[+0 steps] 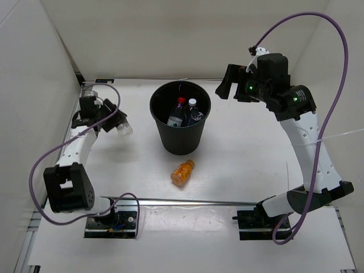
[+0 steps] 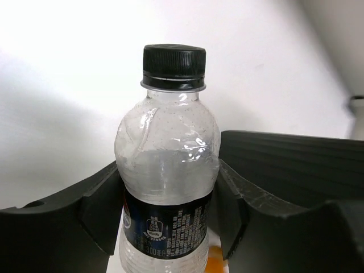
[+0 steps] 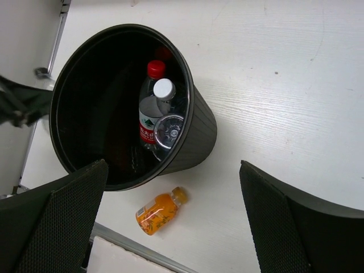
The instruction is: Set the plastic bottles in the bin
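Observation:
I should next raise the clear black-capped bottle (image 2: 168, 142) in my left gripper over the bin's rim, and then I will let it go above the bin's opening.
The round black bin (image 1: 182, 142) stands mid-table. Inside it lie a red-capped, red-labelled bottle (image 3: 150, 116), a white-capped clear bottle (image 3: 164, 90) and a third clear bottle (image 3: 169, 131). The stubby orange bottle (image 1: 182, 172) lies on its side on the table just in front of the bin, and also shows in the right wrist view (image 3: 159, 210). My left gripper (image 1: 112, 121), left of the bin, is shut on the clear black-capped bottle (image 2: 168, 142). My right gripper (image 1: 230, 85) is open and empty, raised to the right of the bin and looking down at it.
White walls close in the table on the left, back and right. A metal rail (image 1: 187, 201) runs across the near side in front of the orange bottle. Purple cables loop off both arms.

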Available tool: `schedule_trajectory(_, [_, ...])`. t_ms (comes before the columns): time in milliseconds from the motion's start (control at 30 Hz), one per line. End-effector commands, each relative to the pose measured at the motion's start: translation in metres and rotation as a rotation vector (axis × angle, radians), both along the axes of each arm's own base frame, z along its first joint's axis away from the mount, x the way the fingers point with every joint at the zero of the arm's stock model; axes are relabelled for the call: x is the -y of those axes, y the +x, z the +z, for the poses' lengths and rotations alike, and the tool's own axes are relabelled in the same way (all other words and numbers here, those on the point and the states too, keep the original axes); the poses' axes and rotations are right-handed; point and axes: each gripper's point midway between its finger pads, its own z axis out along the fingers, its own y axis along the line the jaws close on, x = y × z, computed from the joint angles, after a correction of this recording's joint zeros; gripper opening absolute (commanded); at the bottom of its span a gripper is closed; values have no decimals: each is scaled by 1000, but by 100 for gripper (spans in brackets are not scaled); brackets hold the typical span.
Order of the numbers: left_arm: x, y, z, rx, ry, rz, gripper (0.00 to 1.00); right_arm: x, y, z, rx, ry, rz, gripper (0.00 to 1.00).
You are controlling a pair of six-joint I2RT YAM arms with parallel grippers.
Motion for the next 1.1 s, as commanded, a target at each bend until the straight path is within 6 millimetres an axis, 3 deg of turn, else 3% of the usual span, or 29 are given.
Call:
schedule_trajectory(0, [17,18,84,183,-83,0,37,7,-3,-2,-9,6,-11,100])
schedule_trajectory(100, [43,29,144,309,-101,-39,38,5,-10,-4,-26,31,-3,100])
schedule_trajectory(133, [49,33,184,395,-101,-59,38,5,-10,-9,-40,25,-4,100])
schedule_trajectory(200, [64,41,209,440,-117,-88,39,4,-14,-9,-46,38,-1,100])
schedule_trajectory(233, [80,41,239,502,-125,-127,39,4,-17,-15,-66,42,2,100])
schedule_trajectory(300, [101,46,252,524,-142,-180,41,4,-19,-18,-77,46,-3,100])
schedule_trajectory(333, [119,42,270,565,-142,-228,41,6,-22,-22,-82,44,-3,100])
schedule_trajectory(500, [170,44,275,588,-132,-373,46,16,-35,-23,-78,51,-25,100])
schedule_trajectory(567, [194,48,261,559,-130,-447,52,17,-37,-30,-86,47,-25,100])
schedule_trajectory(667, [217,51,239,506,-139,-507,64,23,-41,-31,-86,51,-47,100])
schedule_trajectory(767, [231,46,229,480,-134,-542,74,28,-45,-34,-87,51,-56,100])
schedule_trajectory(833, [233,45,222,463,-117,-547,83,29,-48,-41,-100,45,-57,100])
schedule_trajectory(900, [231,45,210,438,-101,-541,100,29,-53,-39,-91,64,-54,100])
schedule_trajectory(1067, [217,36,229,481,-50,-508,100,24,-65,-53,-149,146,-67,100])
